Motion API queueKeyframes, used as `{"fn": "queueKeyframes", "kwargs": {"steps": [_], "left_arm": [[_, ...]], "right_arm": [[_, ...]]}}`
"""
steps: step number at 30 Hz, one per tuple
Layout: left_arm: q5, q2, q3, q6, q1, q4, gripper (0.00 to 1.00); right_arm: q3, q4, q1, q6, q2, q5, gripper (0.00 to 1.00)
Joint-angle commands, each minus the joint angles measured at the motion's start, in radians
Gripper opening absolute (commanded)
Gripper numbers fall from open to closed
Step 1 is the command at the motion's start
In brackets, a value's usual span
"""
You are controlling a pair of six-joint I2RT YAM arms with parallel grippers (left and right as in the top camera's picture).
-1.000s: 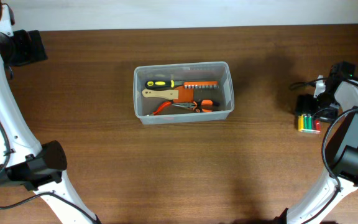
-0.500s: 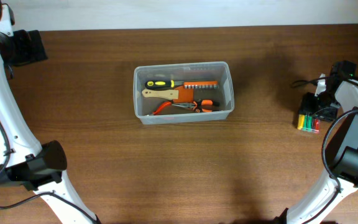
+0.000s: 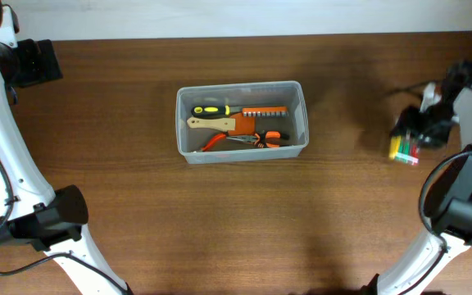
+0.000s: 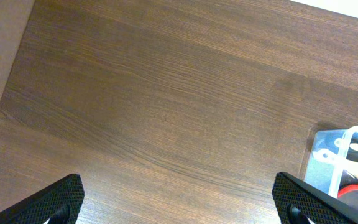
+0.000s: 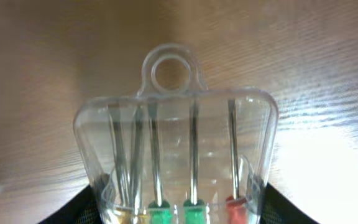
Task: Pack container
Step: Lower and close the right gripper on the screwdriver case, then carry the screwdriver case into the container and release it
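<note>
My right gripper lifts, carries the small clear case across to the container and lowers it onto the orange pliers next. The other tools already lie inside.
The clear plastic container stands at the table's middle back. It holds a yellow-and-black screwdriver, a wooden-handled tool, orange pliers and an orange bit strip. Its corner shows at the right edge of the left wrist view. My right gripper at the far right is shut on a small clear case of coloured screwdrivers and holds it off the table. In the right wrist view the case fills the space between the fingers. My left gripper is open and empty over bare wood at the far left back.
The table's back edge and a pale wall run along the top of the overhead view. The table's left edge shows in the left wrist view. Both arms reach in from the front edge.
My right gripper has lifted the small case of screwdrivers off the table and tilted it, shifting slightly toward the back. The left arm has not moved.
</note>
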Motion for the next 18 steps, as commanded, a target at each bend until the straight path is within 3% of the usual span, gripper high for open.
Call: {"fn": "queueKeyframes", "kwargs": {"steps": [1,7,13,18], "left_arm": [[0.011,-0.011,0.004,-0.010,0.003,0.000,0.99],[0.011,-0.011,0.004,-0.010,0.003,0.000,0.99],[0.011,-0.011,0.004,-0.010,0.003,0.000,0.99],[0.010,-0.011,0.004,-0.010,0.003,0.000,0.99]], "right_arm": [[0.203,-0.086,0.107,0.008,-0.122,-0.055,0.04],[0.470,-0.144,0.406,-0.091,-0.158,-0.055,0.04],[0.463,-0.041,0.709,-0.443,-0.102,-0.055,0.04],[0.439,-0.024,0.850,-0.681,0.019,-0.056,0.04]]}}
